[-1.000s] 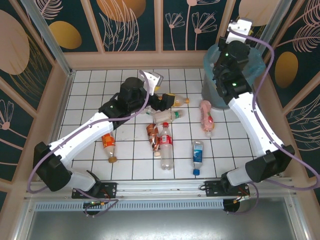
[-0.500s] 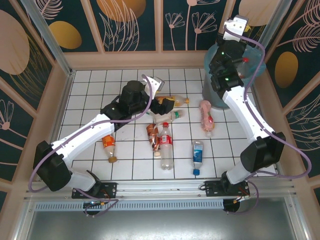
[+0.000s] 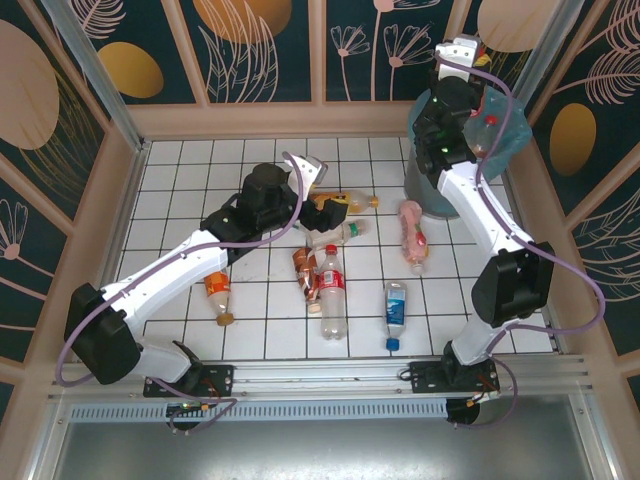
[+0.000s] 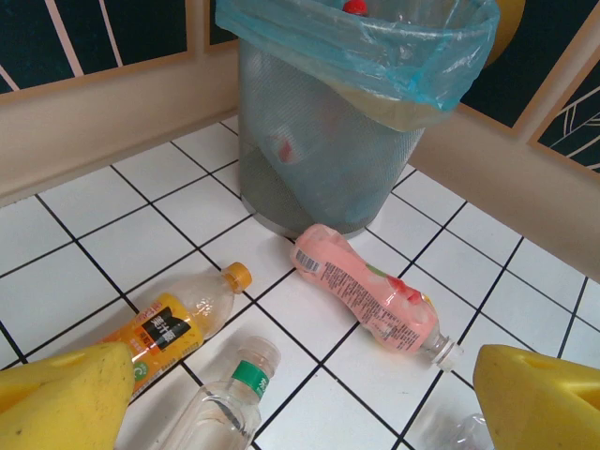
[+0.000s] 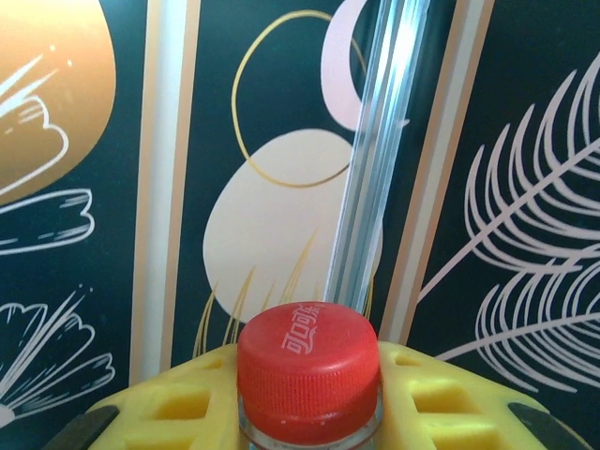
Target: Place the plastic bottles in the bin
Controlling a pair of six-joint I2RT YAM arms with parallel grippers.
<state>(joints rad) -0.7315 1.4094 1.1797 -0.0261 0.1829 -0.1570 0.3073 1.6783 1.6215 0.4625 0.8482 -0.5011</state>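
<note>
The clear bottle, still hanging high above the bin, goes down with my right gripper into the bin's bag-lined opening below for release there next.
My right gripper hangs over the bin, a grey mesh basket lined with a light-blue bag, and is shut on a clear bottle with a red cap; yellow fingers press on both sides of its neck. My left gripper is open low over the tiles, its yellow fingers wide apart with nothing between them. Just ahead of it lie an orange-label bottle, a clear bottle with a green band and a pink bottle, with the bin beyond them.
More bottles lie on the white tiled floor: a red-label one, a blue-label one, a crushed brown one and an orange one by the left arm. Low wooden walls fence the floor at the back, left and right.
The right arm has swung up and back, carrying the red-capped bottle over the bin's mouth. The left gripper has edged forward and its jaws have widened a little.
</note>
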